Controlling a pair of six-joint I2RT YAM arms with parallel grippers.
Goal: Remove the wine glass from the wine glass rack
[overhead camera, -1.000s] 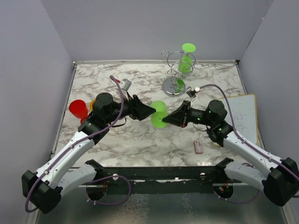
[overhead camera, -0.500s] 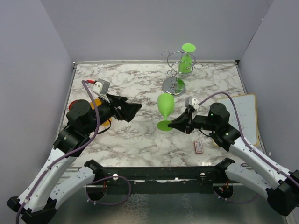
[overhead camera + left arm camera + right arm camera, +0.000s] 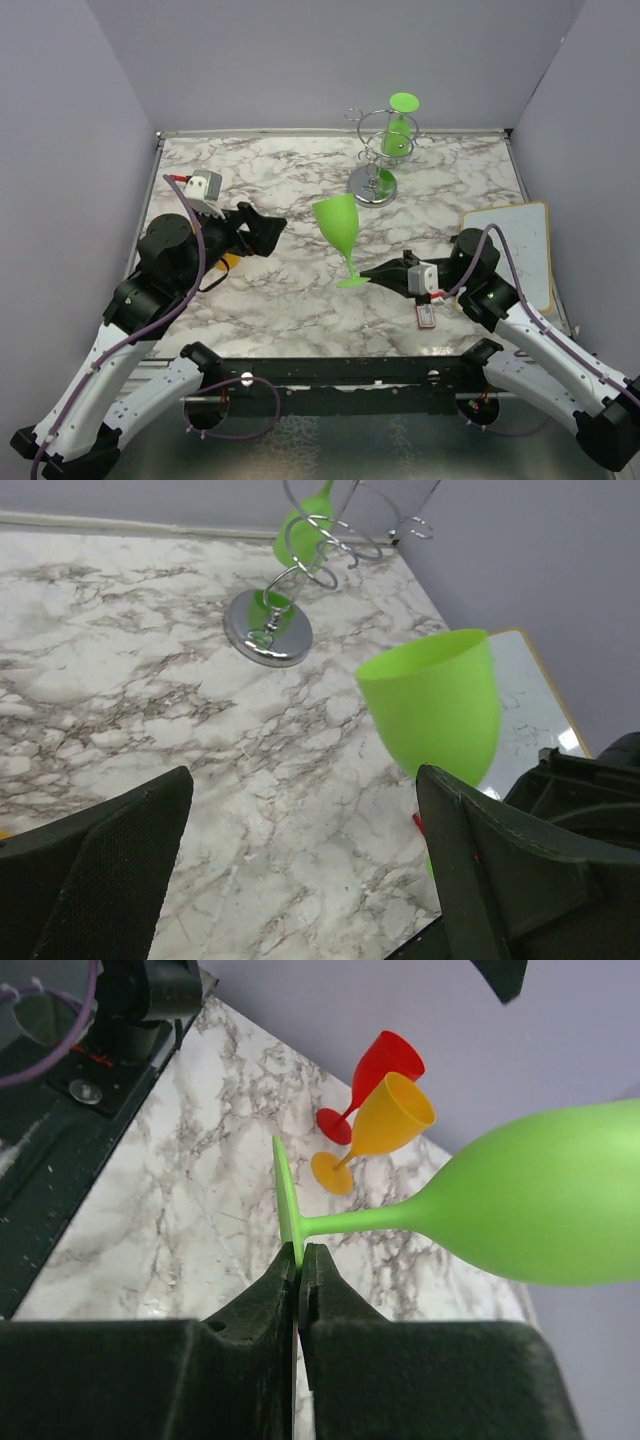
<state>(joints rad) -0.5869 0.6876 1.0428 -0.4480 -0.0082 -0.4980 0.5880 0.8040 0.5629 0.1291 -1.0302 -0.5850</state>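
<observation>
My left gripper tilts downward and moves onto the held glass's nearest rim edge next, since my right gripper pinches the foot and leaves the bowl free.
A green wine glass is off the rack, bowl up and tilted. My right gripper is shut on the rim of its round foot; the pinch shows in the right wrist view. The chrome wine glass rack stands at the back, and a second green glass hangs on it upside down. My left gripper is open and empty, left of the held glass. In the left wrist view the held glass is at the right and the rack is beyond it.
A red glass and an orange glass stand at the table's left, by my left arm. A white board lies at the right edge. A small red and white object lies near my right gripper. Grey walls enclose the table.
My left gripper has drawn back to the left, away from the glass. My right gripper has pulled back toward the near right, and the glass has swung from lying sideways to bowl up.
</observation>
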